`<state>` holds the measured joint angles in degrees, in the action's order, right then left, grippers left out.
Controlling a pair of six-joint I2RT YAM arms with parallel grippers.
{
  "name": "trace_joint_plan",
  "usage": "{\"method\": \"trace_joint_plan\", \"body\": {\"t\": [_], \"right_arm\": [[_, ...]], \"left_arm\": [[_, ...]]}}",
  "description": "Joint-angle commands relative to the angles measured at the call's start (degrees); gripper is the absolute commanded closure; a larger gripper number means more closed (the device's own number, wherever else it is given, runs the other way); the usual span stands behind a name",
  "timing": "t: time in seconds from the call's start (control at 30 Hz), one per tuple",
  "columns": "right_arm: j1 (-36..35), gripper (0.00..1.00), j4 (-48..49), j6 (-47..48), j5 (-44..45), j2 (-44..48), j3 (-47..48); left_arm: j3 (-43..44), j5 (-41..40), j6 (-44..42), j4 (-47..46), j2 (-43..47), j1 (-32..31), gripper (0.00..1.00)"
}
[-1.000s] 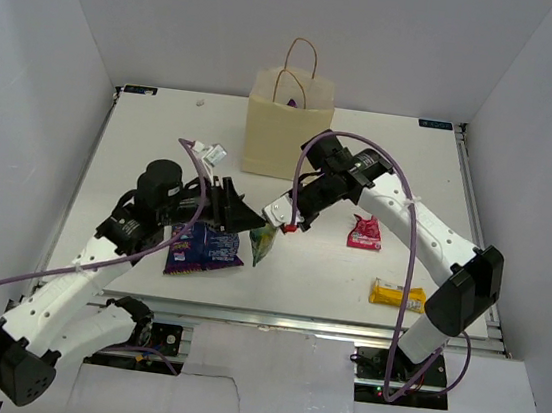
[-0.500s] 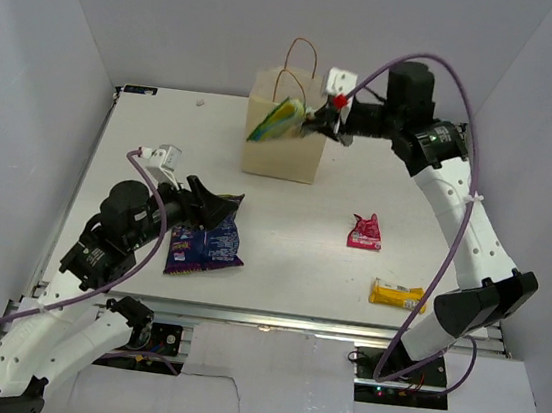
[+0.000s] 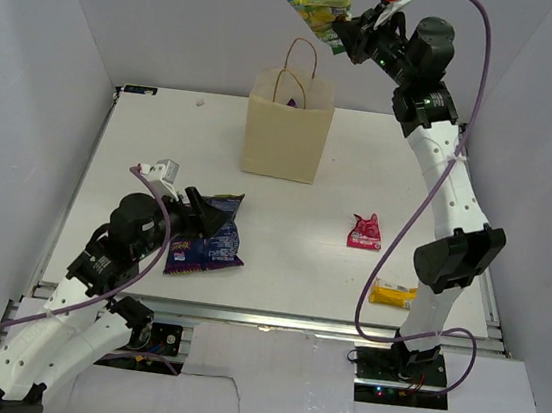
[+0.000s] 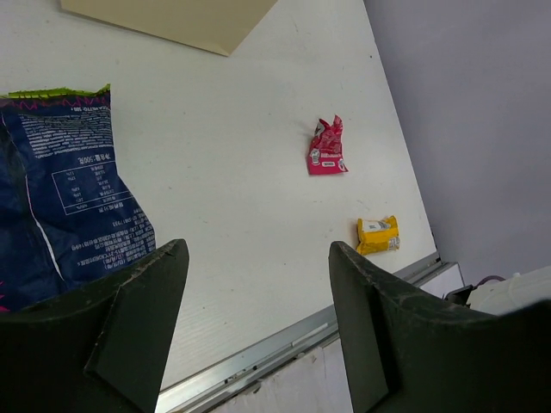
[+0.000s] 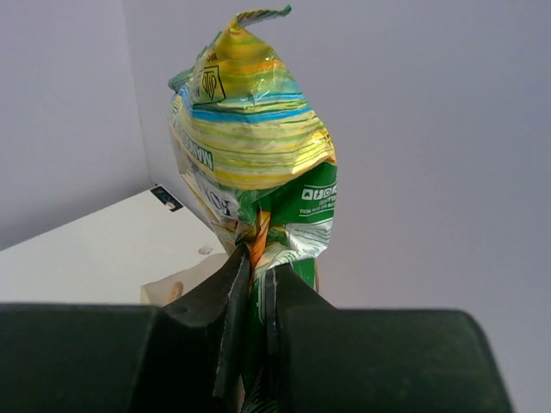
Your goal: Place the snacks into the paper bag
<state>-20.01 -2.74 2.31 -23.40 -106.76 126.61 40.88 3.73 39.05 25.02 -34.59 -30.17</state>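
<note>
My right gripper holds the green packet and must next bring it down and left in the top view to release it inside the paper bag's opening (image 3: pixel 292 90) below.
My right gripper (image 3: pixel 350 29) is shut on the green packet (image 3: pixel 319 0), holding it high above and to the right of the tan paper bag (image 3: pixel 286 132); in the right wrist view the packet (image 5: pixel 250 138) stands up between the closed jaws. My left gripper (image 3: pixel 217 209) is open and empty, just above the large blue-purple bag (image 3: pixel 206 243), which shows at the left in the left wrist view (image 4: pixel 60 189). A small pink packet (image 3: pixel 364 233) and a yellow bar (image 3: pixel 392 294) lie at the right of the table, the packet (image 4: pixel 326 151) and the bar (image 4: pixel 378 235) also showing in the left wrist view.
White walls enclose the table on three sides. A metal rail (image 4: pixel 284 344) runs along the table's near edge. Something dark purple (image 3: pixel 292 102) shows inside the bag's mouth.
My right arm has lifted the green packet from about the height of the bag's mouth to high above it. My left arm has drawn back toward the near left.
</note>
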Motion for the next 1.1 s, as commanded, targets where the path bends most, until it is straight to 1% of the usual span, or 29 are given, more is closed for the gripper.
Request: {"method": "trace_joint_plan", "body": {"t": [0.0,0.13,0.17,0.2,0.33,0.47,0.5,0.53,0.6,0.63,0.77,0.87,0.93,0.97,1.07], "right_arm": [[-0.29,0.92,9.59,-3.63,2.32,-3.53,0.75],[-0.47,0.92,8.81,-2.66,0.11,-6.53,-1.27],[-0.47,0.92,8.63,-2.57,-0.33,-6.44,-3.54],[-0.38,0.92,8.46,-0.48,-0.68,-6.36,-4.86],[-0.47,0.92,7.67,1.56,-4.45,-3.64,-13.73],[-0.73,0.92,6.70,2.88,-6.04,-1.96,-17.88],[-0.73,0.89,6.35,3.14,-6.13,-1.87,-18.58],[-0.73,0.81,5.74,3.58,-6.13,-1.96,-18.76],[-0.73,0.68,4.68,3.93,-6.22,-1.96,-18.85],[-0.73,0.58,4.33,4.20,-6.31,-1.70,-18.85],[-0.47,0.39,2.92,4.20,-7.53,0.32,-18.50],[0.67,0.37,2.74,2.54,-9.11,1.73,-17.89],[2.51,0.36,0.73,1.65,-10.26,3.66,-17.71],[3.22,0.36,0.11,1.48,-12.27,4.36,-17.88],[6.03,0.32,-4.89,2.43,-12.99,8.14,-19.98]], "left_arm": [[-0.80,-1.71,1.29,-0.67,1.28,-0.24,0.23],[-1.51,-2.32,1.73,-0.32,1.98,-0.24,0.22],[-1.68,-2.41,1.91,-0.32,1.98,-0.24,0.22],[-1.86,-2.41,2.08,-0.23,2.16,-0.24,0.22],[-3.17,-2.58,2.87,-0.84,2.42,-0.24,0.22],[-3.35,-2.06,2.61,-1.90,1.11,-0.24,0.22],[-3.27,-1.71,2.35,-2.07,0.75,-0.24,0.22],[-3.18,-1.53,2.35,-1.99,0.32,-0.24,0.22],[-2.91,-0.92,2.17,-2.16,-0.65,-0.24,0.22],[-2.91,-0.91,2.09,-2.08,-0.74,-0.24,0.22],[-3.26,-0.91,2.26,-2.25,0.22,-0.24,0.22],[-3.62,-1.26,2.44,-2.16,1.10,-0.24,0.22],[-3.71,-1.27,2.44,-2.16,1.63,-0.24,0.22],[-3.71,-1.27,2.35,-2.08,1.72,-0.24,0.22],[-3.79,-1.27,2.35,-1.81,2.24,-0.24,0.22]]}}
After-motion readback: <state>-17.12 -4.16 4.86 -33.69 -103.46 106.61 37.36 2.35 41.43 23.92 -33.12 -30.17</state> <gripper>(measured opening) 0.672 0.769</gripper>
